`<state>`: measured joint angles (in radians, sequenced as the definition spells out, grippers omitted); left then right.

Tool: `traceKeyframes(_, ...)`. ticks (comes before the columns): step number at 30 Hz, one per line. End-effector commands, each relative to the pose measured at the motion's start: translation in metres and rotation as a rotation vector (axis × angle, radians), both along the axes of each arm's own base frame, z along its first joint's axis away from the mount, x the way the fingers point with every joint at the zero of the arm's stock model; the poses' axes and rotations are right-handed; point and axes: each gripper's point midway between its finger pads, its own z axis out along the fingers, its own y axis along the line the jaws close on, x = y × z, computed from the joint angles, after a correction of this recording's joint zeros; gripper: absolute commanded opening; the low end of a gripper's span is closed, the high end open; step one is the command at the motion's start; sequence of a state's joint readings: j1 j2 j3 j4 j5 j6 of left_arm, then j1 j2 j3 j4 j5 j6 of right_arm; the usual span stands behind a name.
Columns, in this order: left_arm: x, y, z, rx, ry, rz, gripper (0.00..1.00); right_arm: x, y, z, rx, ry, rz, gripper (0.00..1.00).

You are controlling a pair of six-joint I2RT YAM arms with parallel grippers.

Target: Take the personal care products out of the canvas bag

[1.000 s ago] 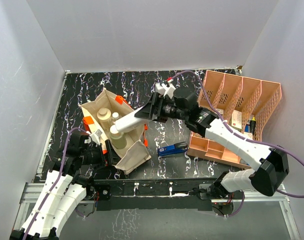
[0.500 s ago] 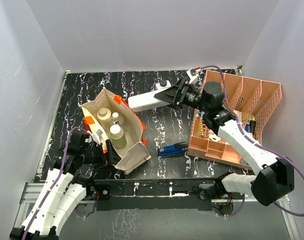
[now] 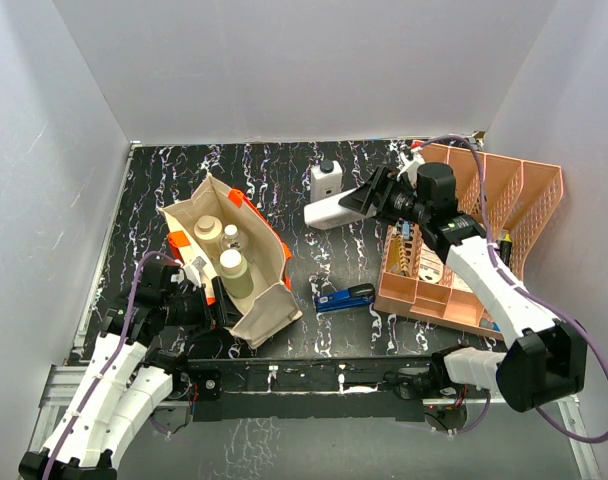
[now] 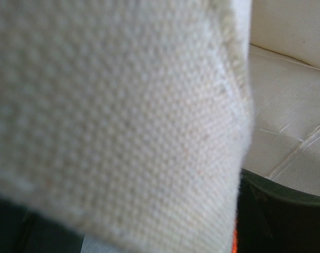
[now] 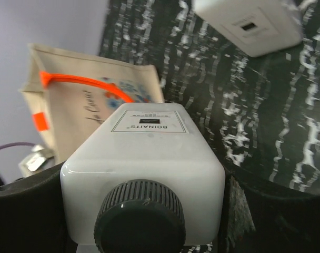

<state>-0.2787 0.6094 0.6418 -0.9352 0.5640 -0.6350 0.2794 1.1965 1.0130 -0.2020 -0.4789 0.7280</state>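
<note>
The level bottle should next swing with my right gripper to the tabletop (image 3: 337, 229) beside the second bottle, directly below it in the top view. Then my right gripper will tip the bottle upright, lower and release it.
The canvas bag (image 3: 267, 312) stands open at the left and holds a cream cylinder (image 3: 208, 231), a tiny clear bottle (image 3: 230, 236) and an olive-tan cylinder (image 3: 235, 271). My right gripper (image 3: 356, 203) is shut on a white squarish bottle (image 3: 324, 210), held level above the table right of the bag. In the right wrist view this bottle (image 5: 144, 153) fills the front, black cap toward the camera. A second white bottle with a black cap (image 3: 326, 180) stands just behind it. My left gripper (image 3: 208, 298) is open at the bag's near rim; cloth (image 4: 112, 116) fills most of its wrist view and partly hides the jaws.
A blue-black stapler (image 3: 344, 297) lies on the table right of the bag. The salmon-pink divided organizer (image 3: 489, 190) with small cartons stands at the right. Grey walls close in the left, back and right sides.
My right gripper lifted the white bottle out of the bag and carried it right and back, then lowered it in front of the standing white bottle. The left gripper stayed on the bag.
</note>
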Motion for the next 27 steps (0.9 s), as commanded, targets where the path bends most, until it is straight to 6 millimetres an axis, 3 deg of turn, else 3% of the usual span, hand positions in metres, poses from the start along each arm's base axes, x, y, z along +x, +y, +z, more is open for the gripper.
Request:
traceKeyframes(1,-0.005,-0.003,0.006,-0.025,-0.004,-0.025,0.82,0.031,-0.011,0.013,-0.134,-0.179,-0.044,0.08)
traceKeyframes(8,-0.007,-0.001,0.007,-0.015,-0.013,-0.025,0.82,0.070,-0.018,-0.021,-0.343,-0.179,-0.105,0.08)
traceKeyframes(13,-0.008,-0.001,0.008,-0.017,-0.013,-0.024,0.82,0.095,-0.007,-0.042,-0.533,-0.187,-0.140,0.08)
traceKeyframes(20,-0.009,0.001,0.011,-0.006,-0.018,-0.021,0.82,0.117,0.016,-0.046,-0.702,-0.205,-0.149,0.08)
traceKeyframes(25,-0.009,0.002,0.011,-0.003,-0.020,-0.014,0.82,0.128,0.019,-0.051,-0.765,-0.181,-0.159,0.08)
traceKeyframes(27,-0.010,0.002,0.011,-0.003,-0.020,-0.015,0.82,0.134,0.023,-0.062,-0.779,-0.166,-0.143,0.08)
